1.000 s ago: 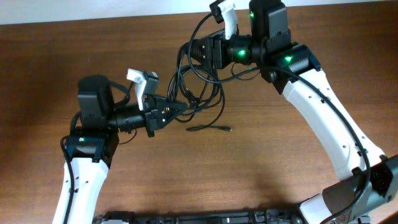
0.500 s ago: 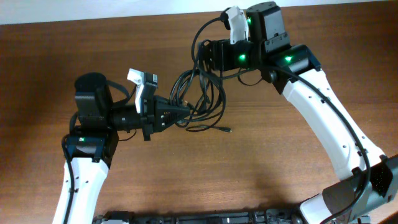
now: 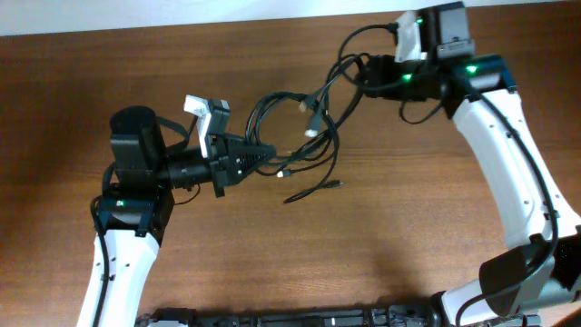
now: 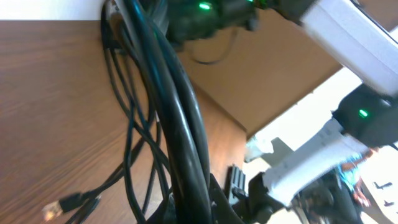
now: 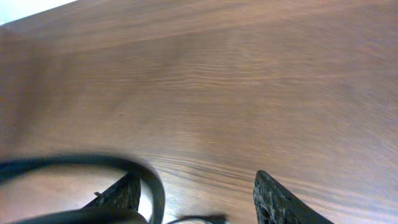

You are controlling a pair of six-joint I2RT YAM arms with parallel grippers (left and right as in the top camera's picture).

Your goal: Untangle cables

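My left gripper should next lift the bundle outward and release it over the bare wood, which is outward of that gripper, because my right gripper is open.
The cables (image 3: 309, 118) are thin black cords stretched in a loose tangle between my two grippers. Two pale-tipped plugs (image 3: 311, 130) dangle mid-span, and one loose end (image 3: 334, 185) lies on the wood. My left gripper (image 3: 266, 152) is shut on the bundle's left end; in the left wrist view the cords (image 4: 180, 124) run up out of the gripper (image 4: 199, 202). My right gripper (image 3: 361, 74) sits at the bundle's far-right end. In its wrist view the gripper (image 5: 196, 199) is open, with a cable (image 5: 152, 183) looped round the left finger (image 5: 118, 194) and a thin black cable's end showing low between the two fingers.
The wooden table (image 3: 408, 218) carries only the cables. The wall edge runs along the back (image 3: 182, 16). The right arm's white links (image 3: 508, 154) span the right side, and the left arm (image 3: 127, 227) rises from the front left.
My right gripper has swung right and toward the back edge, drawing the cable tangle out into a longer, more open spread. The left gripper has stayed nearly still, still shut on the cables.
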